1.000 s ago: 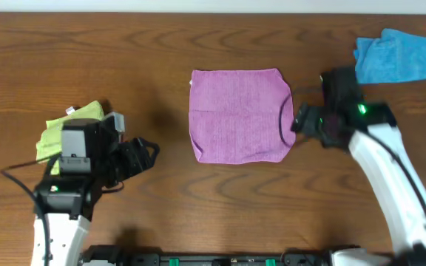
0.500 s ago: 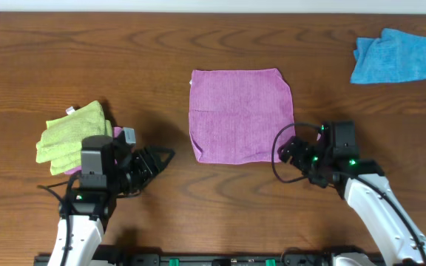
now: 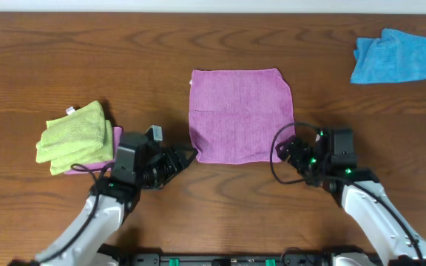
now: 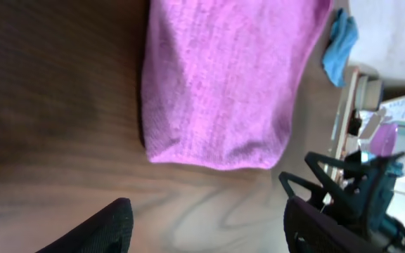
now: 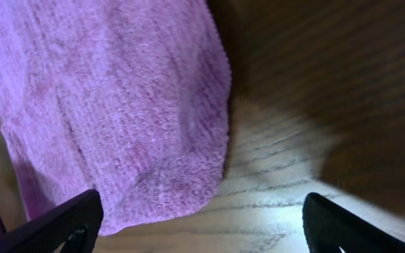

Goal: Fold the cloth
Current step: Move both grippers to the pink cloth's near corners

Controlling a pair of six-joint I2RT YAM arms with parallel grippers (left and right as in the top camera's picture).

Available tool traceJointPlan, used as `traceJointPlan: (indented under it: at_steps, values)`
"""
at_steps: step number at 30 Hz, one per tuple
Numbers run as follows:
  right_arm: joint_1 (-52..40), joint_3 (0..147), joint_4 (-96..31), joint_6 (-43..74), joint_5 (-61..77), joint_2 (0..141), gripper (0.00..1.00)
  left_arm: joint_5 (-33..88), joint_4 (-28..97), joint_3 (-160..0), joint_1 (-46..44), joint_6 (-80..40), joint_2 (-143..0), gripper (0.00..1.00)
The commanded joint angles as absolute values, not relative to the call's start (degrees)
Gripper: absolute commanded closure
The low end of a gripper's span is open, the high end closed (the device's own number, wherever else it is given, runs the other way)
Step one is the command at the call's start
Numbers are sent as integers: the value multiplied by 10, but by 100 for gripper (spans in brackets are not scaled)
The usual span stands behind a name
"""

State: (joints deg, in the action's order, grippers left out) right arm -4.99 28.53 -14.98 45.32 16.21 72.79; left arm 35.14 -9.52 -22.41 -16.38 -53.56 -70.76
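Bare wood is between my fingers and the near corner of the purple-magenta cloth (image 3: 239,114) facing the lime-green cloth, so my left gripper should next move outward and down and close on that corner.
The purple-magenta cloth (image 3: 239,114) lies flat and spread out at the middle of the table. My left gripper (image 3: 180,159) is open and empty, low over the wood just outside the cloth's front left corner. My right gripper (image 3: 291,151) is open and empty just outside the front right corner. In the left wrist view the cloth (image 4: 223,77) lies ahead of the open fingers (image 4: 206,228), with bare wood between them. In the right wrist view the cloth's corner (image 5: 104,105) reaches to the left finger of the open jaws (image 5: 202,225).
A lime-green cloth (image 3: 76,137) lies folded at the left on a bit of pink cloth. A bright blue cloth (image 3: 394,55) lies crumpled at the back right and also shows in the left wrist view (image 4: 336,46). The right arm (image 4: 350,197) shows there too.
My right arm came from beside the blue cloth down to the purple cloth's front right corner. My left arm moved right, from the green cloth to the front left corner.
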Motion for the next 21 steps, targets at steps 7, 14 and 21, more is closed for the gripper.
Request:
traceJointPlan:
  at_steps: [7,14,21]
  values:
    - [-48,229,-77,515,159,727,13,346,-181,-223,-167,-569,-802,29]
    - [-48,207,-35,534,161,735,13,339,-213,-223,-186,-569,-840,29]
    - [-48,207,-8,540,161,759,14,313,-263,-223,-204,-581,-886,28]
